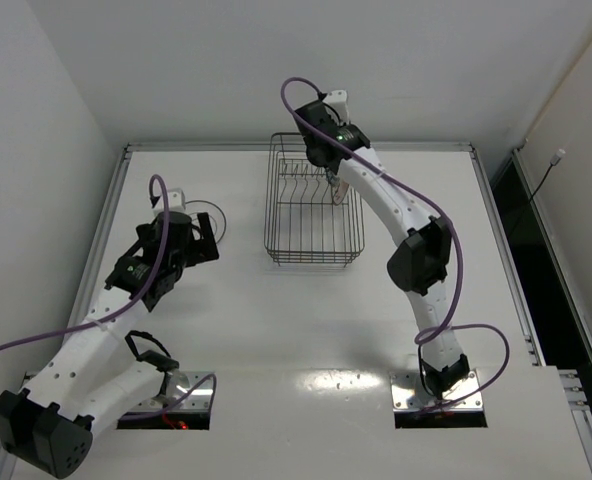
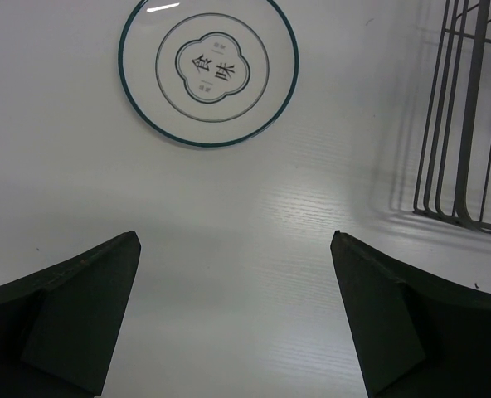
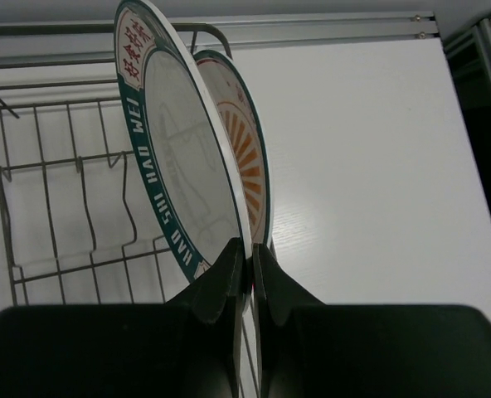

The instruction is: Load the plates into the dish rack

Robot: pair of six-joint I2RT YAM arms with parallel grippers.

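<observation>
My right gripper will next lower the teal-rimmed plate [image 1: 216, 213] toward the wires of the rack [image 1: 314, 245], beside the sunburst plate, and then open.
My right gripper [image 3: 250, 249] is shut on the rim of the plate with the dark teal patterned rim [image 3: 179, 157], holding it upright on edge over the wire dish rack [image 3: 63, 166]. The plate with the orange sunburst [image 3: 252, 157] stands on edge close behind it. From above, the right gripper [image 1: 332, 178] is over the rack [image 1: 314, 245], near its back right. The white plate with thin dark rings [image 2: 208, 70] lies flat on the table ahead of my left gripper [image 2: 233, 240], which is open and holds nothing. From above, the left gripper [image 1: 208, 234] partly covers that plate [image 1: 216, 213].
The rack's side wall [image 2: 469, 124] rises at the right of the left wrist view. The table's raised back edge [image 1: 296, 147] runs just behind the rack. A wall closes off the left side.
</observation>
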